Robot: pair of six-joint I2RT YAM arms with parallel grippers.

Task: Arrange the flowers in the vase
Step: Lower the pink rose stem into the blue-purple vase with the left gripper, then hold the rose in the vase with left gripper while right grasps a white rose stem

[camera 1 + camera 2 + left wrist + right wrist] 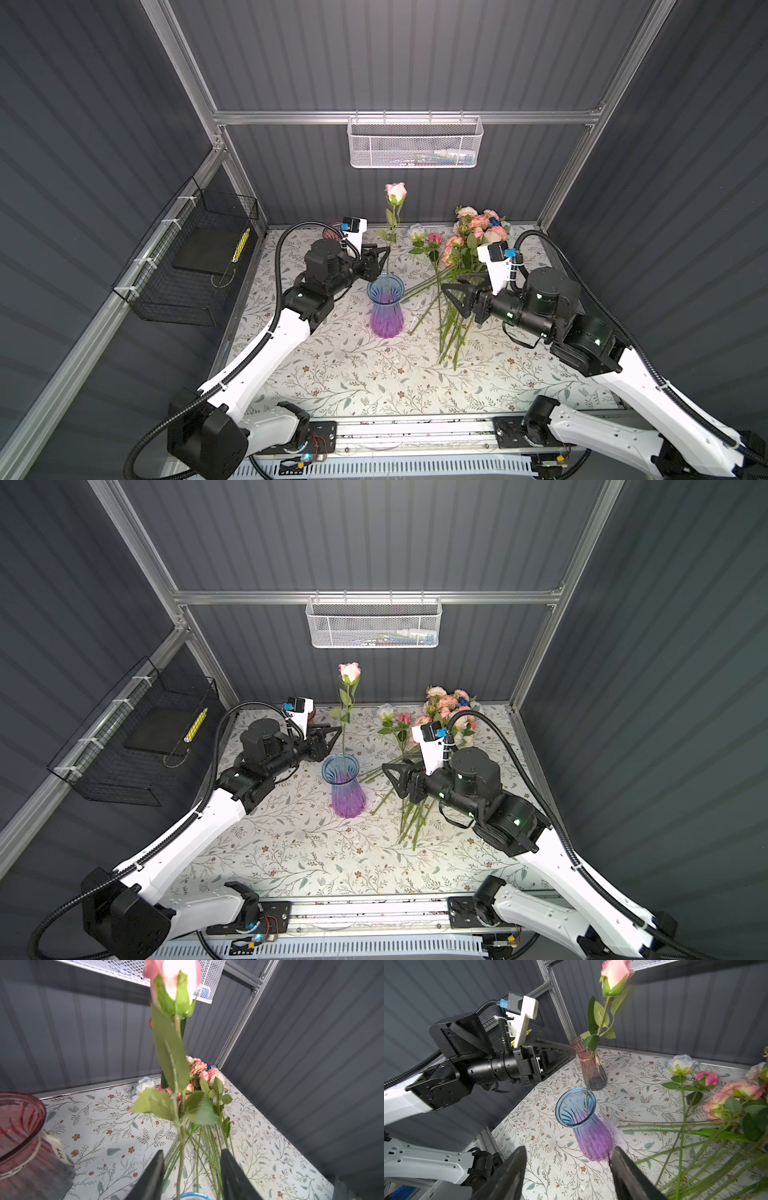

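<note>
The robot's right gripper will next tilt downward and lower its open fingers onto the white flower's bare green stem (439,315) (680,1168).
A blue-to-purple glass vase (386,305) (344,785) (583,1124) stands mid-table. One pink rose (395,192) (349,672) (172,982) (615,972) stands upright in it, its stem leaning on the rim. My left gripper (380,257) (192,1152) is open just above the vase mouth. The rose's stem (181,1147) passes just beyond its fingertips. The rest of the flowers (465,249) (440,717) (733,1101) lie in a heap to the right of the vase. My right gripper (451,299) (568,1148) hovers open and empty over their stems, facing the vase.
A second, reddish glass vase (18,1126) (589,1064) stands at the back left behind my left arm. A white mesh basket (415,143) hangs on the back wall. On the left wall hangs a black wire basket (187,257). The table has a floral cover (353,374).
</note>
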